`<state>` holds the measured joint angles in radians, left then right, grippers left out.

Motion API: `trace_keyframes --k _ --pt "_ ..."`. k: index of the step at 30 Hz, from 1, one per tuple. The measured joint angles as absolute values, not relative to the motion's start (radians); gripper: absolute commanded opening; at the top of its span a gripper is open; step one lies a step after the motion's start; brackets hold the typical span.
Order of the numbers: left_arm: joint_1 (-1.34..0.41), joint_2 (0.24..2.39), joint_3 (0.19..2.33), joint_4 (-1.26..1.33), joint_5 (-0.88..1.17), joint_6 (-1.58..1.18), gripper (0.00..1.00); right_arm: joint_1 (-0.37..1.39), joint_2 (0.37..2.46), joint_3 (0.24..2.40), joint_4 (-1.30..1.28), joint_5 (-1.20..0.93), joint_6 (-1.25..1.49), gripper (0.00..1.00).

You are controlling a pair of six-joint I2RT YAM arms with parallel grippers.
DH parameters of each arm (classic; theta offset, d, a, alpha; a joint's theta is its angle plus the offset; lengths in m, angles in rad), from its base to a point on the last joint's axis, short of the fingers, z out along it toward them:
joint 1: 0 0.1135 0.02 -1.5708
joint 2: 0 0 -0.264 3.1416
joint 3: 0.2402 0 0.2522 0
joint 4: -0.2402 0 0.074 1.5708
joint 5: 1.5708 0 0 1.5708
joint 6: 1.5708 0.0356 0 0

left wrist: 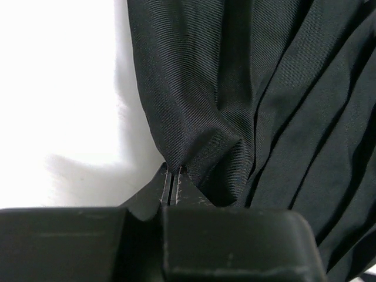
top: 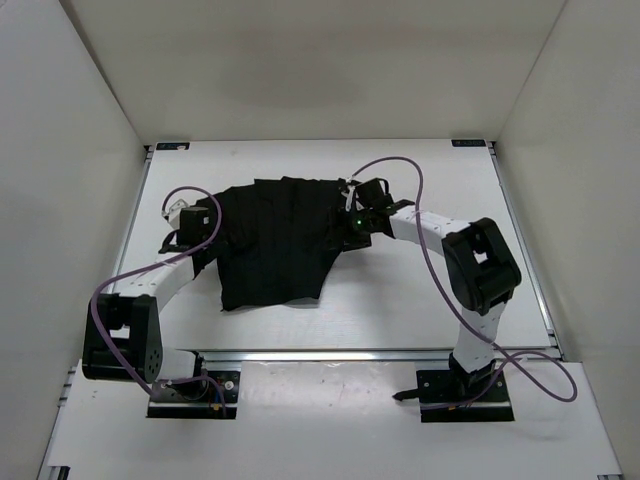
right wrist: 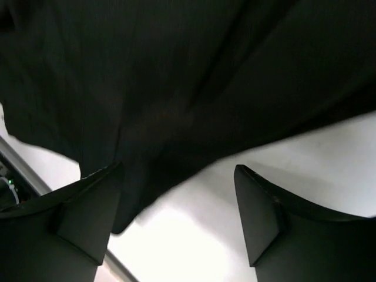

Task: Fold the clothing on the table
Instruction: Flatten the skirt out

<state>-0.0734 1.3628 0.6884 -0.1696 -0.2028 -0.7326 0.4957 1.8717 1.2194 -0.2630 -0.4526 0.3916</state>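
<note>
The cloth is bunched, and the clothing's near part lies back of my left gripper. My left gripper will next pull the pinched edge slightly back toward that part to straighten the cloth, then let go.
The clothing [top: 272,245] is a black pleated garment spread fan-like on the white table [top: 420,300]. My left gripper [top: 214,228] sits at its left edge. In the left wrist view that gripper [left wrist: 171,174] is shut on a pinched bit of the clothing's [left wrist: 247,94] edge, just above the table [left wrist: 59,88]. My right gripper [top: 342,230] is at the garment's right edge. The right wrist view shows it [right wrist: 179,179] open low over the table [right wrist: 317,153], with the clothing's [right wrist: 176,70] hem reaching in beside the left finger [right wrist: 97,202]; nothing is gripped.
White enclosure walls [top: 70,150] stand on three sides. A metal rail [top: 380,352] runs along the near edge, in front of the arm bases. Purple cables [top: 425,215] loop over both arms. Black marks [top: 467,143] show at the far corners.
</note>
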Motion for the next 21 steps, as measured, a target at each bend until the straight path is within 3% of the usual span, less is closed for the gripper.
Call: trace_keyframes --k 2,3,4,7,8,21 --pt "-0.076 1.36 0.683 -0.176 -0.199 -0.733 0.0 0.492 1.911 1.264 -0.269 -0.446 0.387 0.67" --pt "-0.077 1.359 0.682 -0.179 -0.199 -0.732 0.0 0.487 1.934 1.291 -0.279 -0.442 0.384 0.6" --pt "-0.079 1.359 0.681 -0.181 -0.197 -0.732 0.0 0.482 1.954 1.315 -0.288 -0.438 0.376 0.51" --pt "-0.089 1.359 0.68 -0.181 -0.192 -0.73 0.0 0.462 2.023 1.395 -0.323 -0.42 0.358 0.09" --pt "-0.09 1.359 0.68 -0.182 -0.189 -0.728 0.0 0.455 2.047 1.426 -0.34 -0.414 0.351 0.01" --pt "-0.112 1.36 0.672 -0.187 -0.152 -0.721 0.0 0.355 2.173 1.907 -0.627 -0.296 0.231 0.0"
